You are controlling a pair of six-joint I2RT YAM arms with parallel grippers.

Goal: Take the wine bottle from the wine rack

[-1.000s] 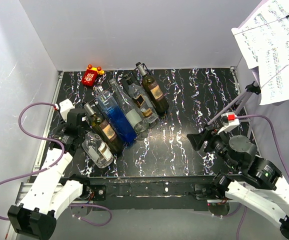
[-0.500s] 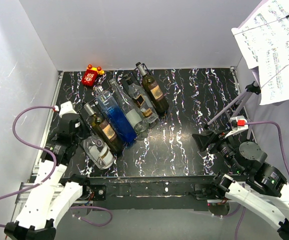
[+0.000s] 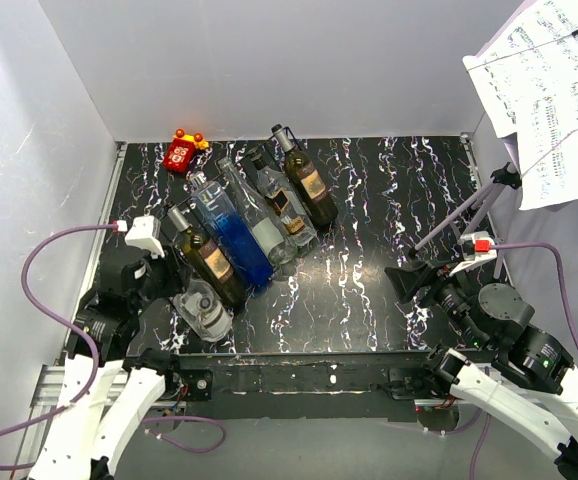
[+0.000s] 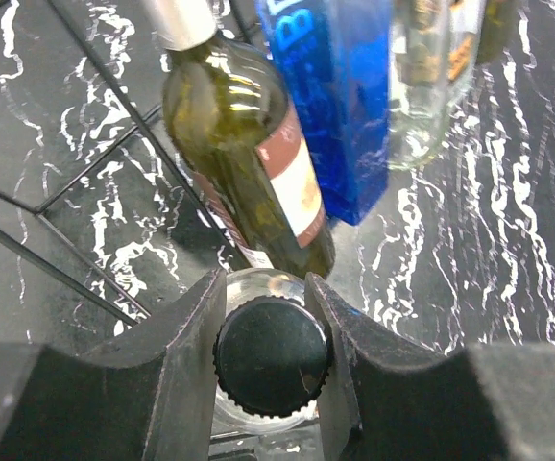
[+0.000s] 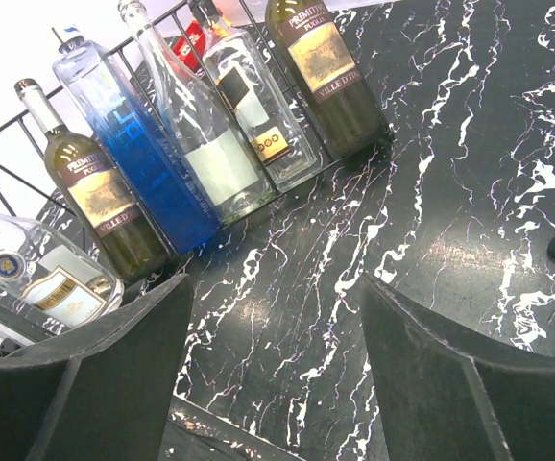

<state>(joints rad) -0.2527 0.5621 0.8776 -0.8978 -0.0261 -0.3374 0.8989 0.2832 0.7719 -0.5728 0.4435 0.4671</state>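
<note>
I will swing the bottle onto the bare tabletop, which lies to the right of my left gripper in the top view, releasing it clear of the rack (image 4: 114, 155).
The wine bottle (image 3: 203, 309) is clear glass with a black screw cap (image 4: 272, 356) and a pale label (image 5: 61, 293). It is at the near-left end of the black wire wine rack (image 4: 114, 155), tipped up with its neck toward the left arm. My left gripper (image 3: 181, 289) is shut on the cap, one finger (image 4: 186, 336) on each side. My right gripper (image 3: 406, 283) hangs open over the bare tabletop at the right. In the right wrist view nothing lies between the right gripper's (image 5: 273, 327) fingers.
More bottles lie side by side on the rack: a dark green one (image 3: 212, 262), a blue one (image 3: 232, 233), clear ones (image 3: 259, 218) and another dark one (image 3: 309, 185). A red toy (image 3: 181, 152) sits at the back left. A music stand (image 3: 469, 210) with sheet music (image 3: 549, 90) stands at the right.
My left arm has drawn back toward the near edge, and the clear bottle has tipped up from lying flat. The right gripper shifted slightly right, then held still.
</note>
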